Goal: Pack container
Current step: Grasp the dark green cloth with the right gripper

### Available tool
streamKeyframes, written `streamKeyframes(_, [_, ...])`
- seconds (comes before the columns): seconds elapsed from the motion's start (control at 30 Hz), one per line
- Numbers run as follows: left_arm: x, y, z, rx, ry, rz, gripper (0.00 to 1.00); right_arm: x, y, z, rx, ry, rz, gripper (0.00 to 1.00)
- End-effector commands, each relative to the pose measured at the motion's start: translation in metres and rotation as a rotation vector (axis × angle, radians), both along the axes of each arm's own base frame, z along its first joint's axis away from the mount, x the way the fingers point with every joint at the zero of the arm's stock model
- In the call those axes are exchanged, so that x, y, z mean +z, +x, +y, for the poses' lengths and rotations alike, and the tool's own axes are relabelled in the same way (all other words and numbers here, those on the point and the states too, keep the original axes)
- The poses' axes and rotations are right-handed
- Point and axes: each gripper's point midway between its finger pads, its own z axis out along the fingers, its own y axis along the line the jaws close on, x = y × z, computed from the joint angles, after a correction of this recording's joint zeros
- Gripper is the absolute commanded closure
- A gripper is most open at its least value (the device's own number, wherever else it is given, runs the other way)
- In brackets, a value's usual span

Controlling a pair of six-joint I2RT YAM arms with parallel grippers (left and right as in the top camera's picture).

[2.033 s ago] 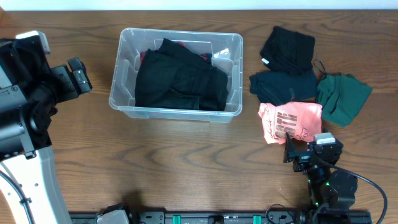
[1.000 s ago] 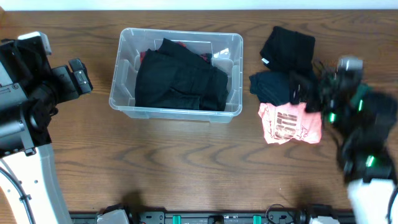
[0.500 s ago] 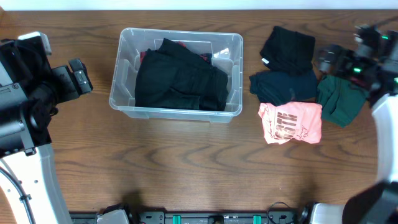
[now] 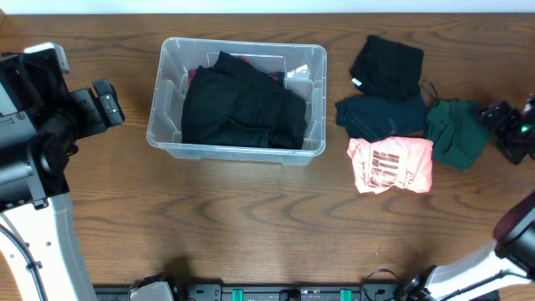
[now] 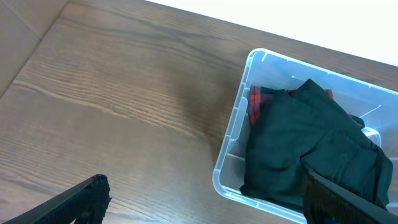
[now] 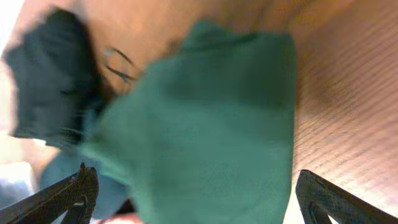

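Note:
My right gripper lowers its spread fingers next, toward the green garment's edge by bare wood, below it and to its left in the overhead view.
The clear plastic container point(image 4: 165, 134) stands on the table left of centre and holds folded black clothing point(image 4: 242, 104) over a red plaid piece; it also shows in the left wrist view point(image 5: 231, 155). My left gripper point(image 4: 104, 102) is open and empty, left of the container. My right gripper point(image 4: 501, 125) is open at the far right edge, just right of a folded green garment point(image 4: 456, 132), which fills the right wrist view point(image 6: 211, 118) between the spread fingers.
Right of the container lie a black folded garment point(image 4: 386, 65), a dark navy one point(image 4: 380, 115) and a pink printed one point(image 4: 391, 164). Bare wooden table point(image 4: 251, 226) runs along the front.
My right arm has swung from the front right up over the clothes pile and out to the far right edge beside the green garment. The left arm and the clothes have not moved.

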Motion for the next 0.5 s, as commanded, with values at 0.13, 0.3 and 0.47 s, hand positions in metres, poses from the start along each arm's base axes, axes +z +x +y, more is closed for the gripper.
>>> streamKeyframes(0.13, [0.000, 0.000, 0.003, 0.022, -0.006, 0.000, 0.02, -0.041, -0.011, -0.015, 0.062, -0.042, 0.078, 0.01])
streamKeyframes(0.3, [0.000, 0.000, 0.003, 0.022, -0.005, 0.000, 0.02, -0.059, -0.012, -0.007, 0.093, 0.048, 0.058, 0.02])
streamKeyframes(0.47, [0.000, 0.000, 0.003, 0.022, -0.006, 0.000, 0.02, -0.085, -0.013, 0.006, 0.107, 0.143, 0.069, 0.06])
